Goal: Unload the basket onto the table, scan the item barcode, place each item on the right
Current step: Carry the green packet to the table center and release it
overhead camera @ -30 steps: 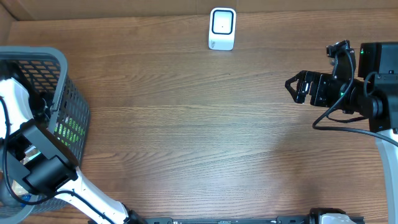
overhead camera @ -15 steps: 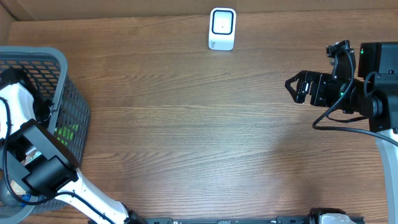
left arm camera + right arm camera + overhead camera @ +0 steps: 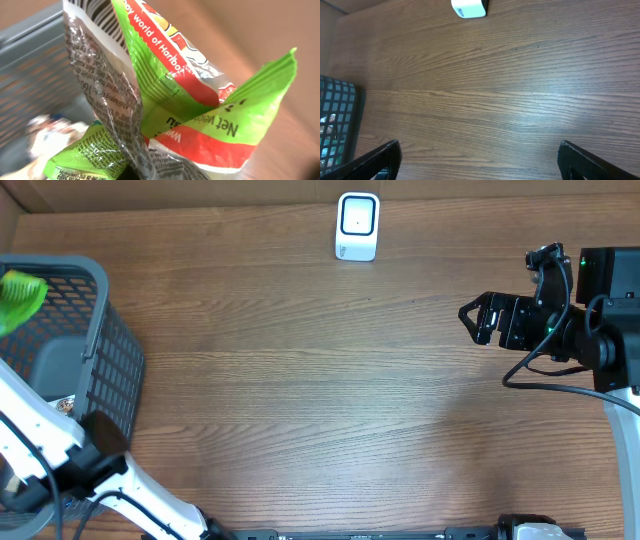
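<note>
The bare wood in front of the scanner is below the left gripper and to its right in the overhead view, so the left gripper will swing that way next, go down and let go of the bag (image 3: pixel 20 298).
A green and red candy bag (image 3: pixel 200 110) fills the left wrist view, crumpled, with a barcode (image 3: pixel 95 17) on its clear back panel at the top. My left gripper (image 3: pixel 127 175) is shut on the bag's lower part, its fingers almost wholly hidden under the foil. In the overhead view only the bag (image 3: pixel 20 298) shows, raised above the basket at the far left edge. The white scanner (image 3: pixel 357 226) stands at the table's far edge, also seen in the right wrist view (image 3: pixel 468 7). My right gripper (image 3: pixel 478 320) hovers open at the right, holding nothing.
A grey mesh basket (image 3: pixel 100 350) sits at the left of the table with other packets (image 3: pixel 50 132) on its floor. The left arm (image 3: pixel 60 450) rises along the basket's near side. Bare wood grain lies between the basket and the right gripper (image 3: pixel 480 160).
My left gripper shut on the green bag inside the basket and lifted it up and out toward the far left. The right arm has stayed still.
</note>
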